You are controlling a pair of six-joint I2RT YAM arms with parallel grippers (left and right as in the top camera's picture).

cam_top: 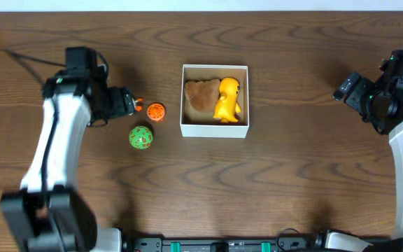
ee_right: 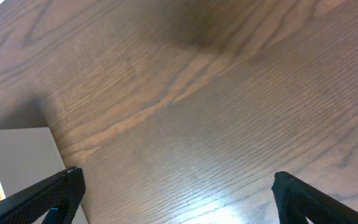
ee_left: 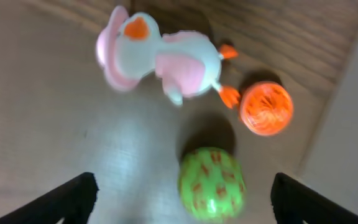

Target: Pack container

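The white-and-pink duck (ee_left: 160,59) is beyond the green ball (cam_top: 140,137). My left gripper needs to go down and outward next, onto the duck's body between its head and feet.
The container (cam_top: 214,130) is a square white box with a brown inside at the table's middle. It holds a brown toy (cam_top: 201,94) and a yellow duck (cam_top: 228,98). To its left lie an orange ball (cam_top: 156,110) and a green ball (cam_top: 140,137). My left gripper (cam_top: 126,102) is open above a white-and-pink duck (ee_left: 160,59), of which only the orange feet (cam_top: 138,107) show from overhead. In the left wrist view the open jaws (ee_left: 184,190) hang over the green ball (ee_left: 211,183), with the orange ball (ee_left: 266,109) beyond. My right gripper (cam_top: 348,89) is open and empty.
The container's white wall shows at the right edge of the left wrist view (ee_left: 353,137) and at the lower left of the right wrist view (ee_right: 17,162). The right jaws (ee_right: 176,186) hang over bare dark wood. Cables run at the far left (cam_top: 26,59).
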